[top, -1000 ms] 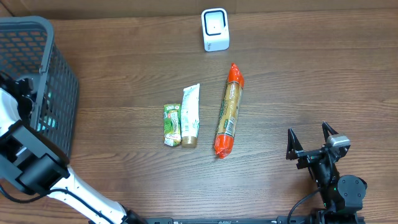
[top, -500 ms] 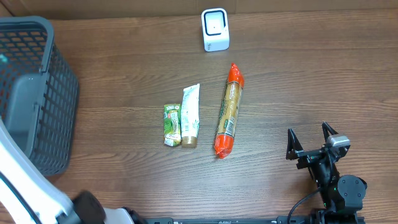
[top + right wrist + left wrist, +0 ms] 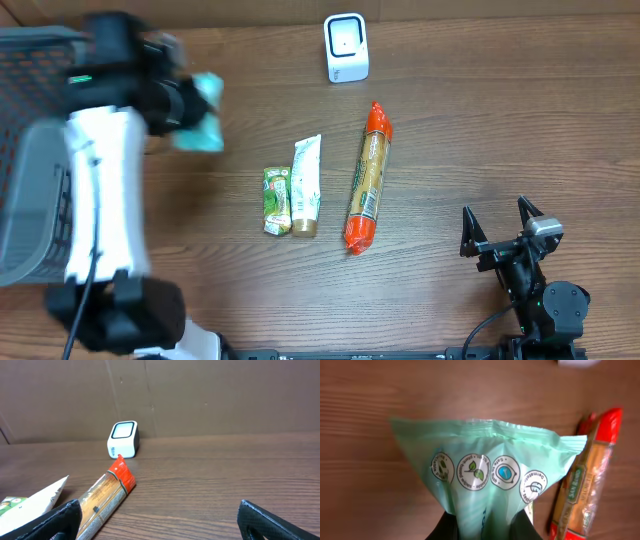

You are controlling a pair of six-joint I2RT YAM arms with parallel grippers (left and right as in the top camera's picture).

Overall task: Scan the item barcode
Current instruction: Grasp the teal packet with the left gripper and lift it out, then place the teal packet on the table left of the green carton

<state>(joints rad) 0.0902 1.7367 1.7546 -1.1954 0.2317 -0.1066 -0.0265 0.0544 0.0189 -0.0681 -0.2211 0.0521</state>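
I will lower the packet (image 3: 204, 118) with my left gripper onto the bare tabletop (image 3: 247, 198) beside the green carton, below the gripper and to its right in the overhead view, and release.
A pale green plastic packet (image 3: 204, 118) with round printed emblems hangs over the table's left part, blurred in the overhead view. My left gripper (image 3: 180, 108) is shut on it. In the left wrist view the packet (image 3: 485, 460) fills the middle and my left gripper (image 3: 482, 529) pinches its lower end between two dark fingers. No barcode shows on the side facing the camera. The white scanner (image 3: 346, 47) stands at the far middle edge, also seen as the white scanner (image 3: 123, 439). My right gripper (image 3: 500, 228) rests open at the near right, my right gripper (image 3: 165, 522) holding nothing.
A long orange-ended pack (image 3: 366, 177) lies in the middle, with a white tube (image 3: 307, 185) and a small green carton (image 3: 276, 200) to its left. A dark mesh basket (image 3: 30, 150) stands at the left edge, partly behind my left arm.
My left arm has come up out of the basket and swung right over the table with the green packet. The right arm has not moved.
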